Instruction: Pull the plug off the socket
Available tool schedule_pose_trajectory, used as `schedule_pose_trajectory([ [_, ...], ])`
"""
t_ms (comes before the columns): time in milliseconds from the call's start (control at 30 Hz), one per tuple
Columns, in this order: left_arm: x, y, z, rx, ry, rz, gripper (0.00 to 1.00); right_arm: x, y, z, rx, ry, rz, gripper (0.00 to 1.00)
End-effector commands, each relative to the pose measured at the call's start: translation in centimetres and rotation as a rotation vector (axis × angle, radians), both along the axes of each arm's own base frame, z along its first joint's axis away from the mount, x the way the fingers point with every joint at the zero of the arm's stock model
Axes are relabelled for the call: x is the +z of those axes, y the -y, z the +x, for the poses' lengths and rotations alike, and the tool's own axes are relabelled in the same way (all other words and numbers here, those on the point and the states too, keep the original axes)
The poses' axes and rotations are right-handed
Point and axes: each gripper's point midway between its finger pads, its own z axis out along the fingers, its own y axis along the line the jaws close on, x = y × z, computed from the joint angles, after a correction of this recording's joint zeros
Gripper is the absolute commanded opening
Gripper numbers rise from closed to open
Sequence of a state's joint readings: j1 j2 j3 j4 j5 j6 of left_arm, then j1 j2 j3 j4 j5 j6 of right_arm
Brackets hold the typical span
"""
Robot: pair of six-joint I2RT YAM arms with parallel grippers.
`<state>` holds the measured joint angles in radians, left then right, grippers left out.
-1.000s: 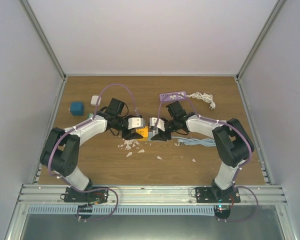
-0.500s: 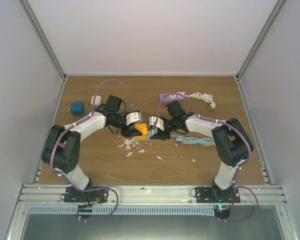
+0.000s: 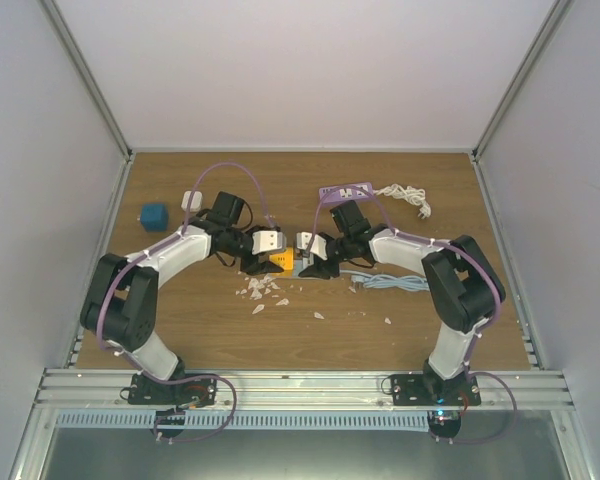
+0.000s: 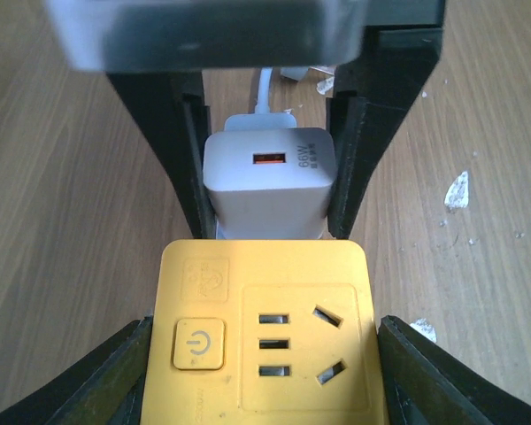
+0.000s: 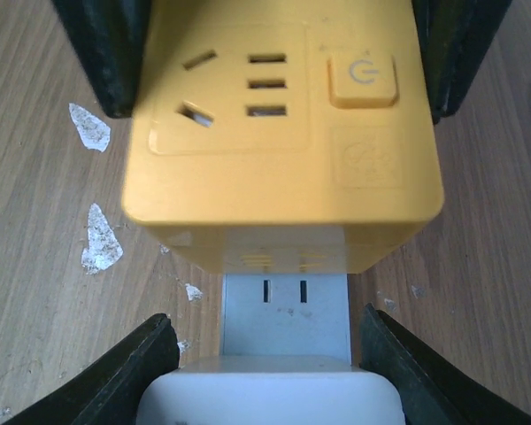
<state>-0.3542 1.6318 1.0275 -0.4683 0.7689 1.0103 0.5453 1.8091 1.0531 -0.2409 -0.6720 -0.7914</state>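
My left gripper should next move to bare wood (image 3: 141,242) by the blue cube and release the yellow plug there, since that spot lies to the gripper's left in the top view.
A yellow cube (image 3: 283,262) plug is at the middle of the wooden table, over a pale blue socket strip. A white charger sits in the strip, to the right of the yellow plug (image 3: 302,252). My left gripper (image 3: 274,262) is shut on the yellow plug (image 4: 265,336), with its black fingers pressed to both yellow sides. My right gripper (image 3: 311,262) is shut on the white charger (image 5: 265,394) from the opposite side. In the left wrist view the white charger shows beyond the yellow plug (image 4: 267,181), between the right gripper's fingers (image 4: 181,150). In the right wrist view a pale section of the strip with two slots shows between the white charger and the yellow plug (image 5: 283,133).
White chips (image 3: 265,292) litter the wood just in front of the yellow plug. A pale blue cable (image 3: 390,283) lies to the right. A purple power strip (image 3: 344,190), a white cord (image 3: 405,196), a white adapter (image 3: 191,200) and a blue cube (image 3: 154,216) lie toward the back.
The left arm's wrist and the yellow plug have shifted slightly toward the back of the table. Both grips look the same.
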Motion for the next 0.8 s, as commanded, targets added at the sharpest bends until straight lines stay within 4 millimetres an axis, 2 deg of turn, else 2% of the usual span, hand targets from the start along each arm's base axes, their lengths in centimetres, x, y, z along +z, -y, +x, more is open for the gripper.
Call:
schedule_pose_trajectory([
  [0, 4.6, 1.7, -1.5, -0.142, 0.234, -0.093, 0.30, -3.7, 1.8, 1.1, -0.079, -0.002, -0.143, 0.28],
  [167, 4.8, 1.7, -1.7, -0.140, 0.268, -0.089, 0.29, -3.7, 1.8, 1.2, -0.085, 0.000, -0.145, 0.28],
  [467, 4.3, 1.4, -2.6, -0.139, 0.141, -0.098, 0.29, -3.7, 1.8, 1.1, -0.080, -0.004, -0.145, 0.29],
  [767, 5.0, -0.5, -0.5, -0.033, 0.064, -0.093, 0.29, -3.0, 1.7, 1.1, -0.080, 0.004, -0.124, 0.35],
])
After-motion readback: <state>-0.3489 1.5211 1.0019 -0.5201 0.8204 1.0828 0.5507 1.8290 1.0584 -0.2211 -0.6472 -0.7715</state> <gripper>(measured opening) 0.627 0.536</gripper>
